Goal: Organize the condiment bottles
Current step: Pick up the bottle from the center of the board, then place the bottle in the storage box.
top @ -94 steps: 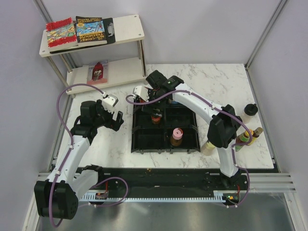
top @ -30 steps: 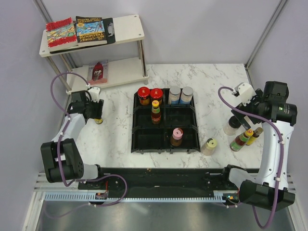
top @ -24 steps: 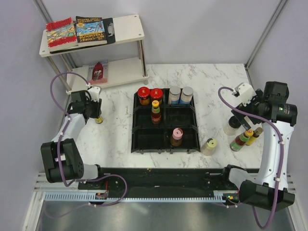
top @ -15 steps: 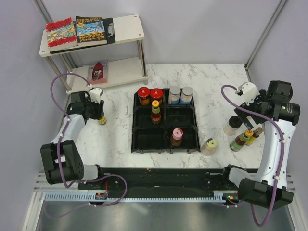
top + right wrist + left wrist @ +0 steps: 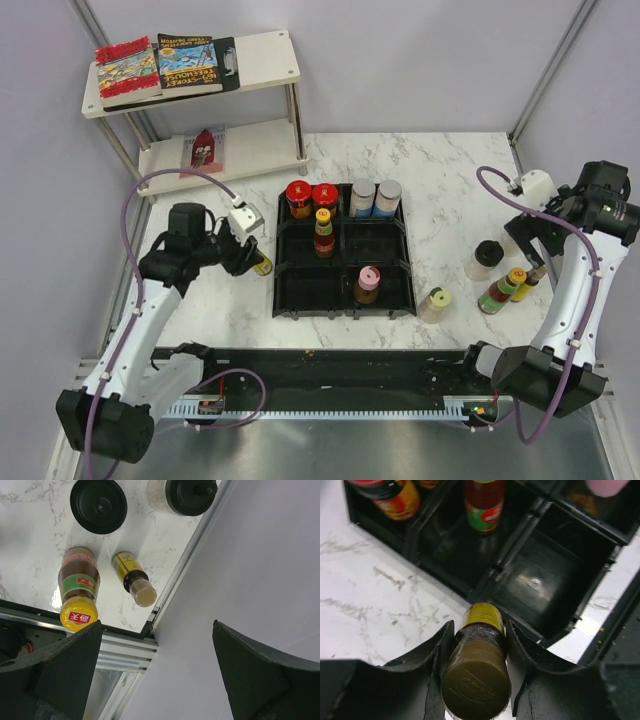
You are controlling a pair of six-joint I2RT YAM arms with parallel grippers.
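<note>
The tray's near section beside the pink-capped bottle [image 5: 367, 284] is empty, so the left gripper should next move across the tray's edge over that section and lower there.
My left gripper [image 5: 256, 262] [image 5: 479, 630] is shut on a small dark condiment bottle [image 5: 263, 267] [image 5: 478, 662] with a yellow label and an olive cap. It holds the bottle just off the left edge of the black tray [image 5: 280, 285] [image 5: 555, 555]. In the tray stand two red-capped jars [image 5: 299, 198], two silver-capped jars [image 5: 374, 196], a red sauce bottle [image 5: 323, 232] and a pink-capped bottle [image 5: 367, 284]. My right gripper [image 5: 528, 238] [image 5: 155, 626] hangs open and empty at the table's right edge. Below it are a yellow-capped bottle [image 5: 78, 600], a small cream-capped bottle [image 5: 135, 580] and two black-capped jars [image 5: 98, 505].
A cream-capped jar [image 5: 435, 303] stands right of the tray. The enclosure wall [image 5: 250, 580] is close to my right gripper. A two-tier white shelf [image 5: 260, 55] with books stands at the back left.
My left gripper closed on the small bottle at the table's left and carried it right to the tray's edge. My right gripper drew back to the right, away from the black tray.
</note>
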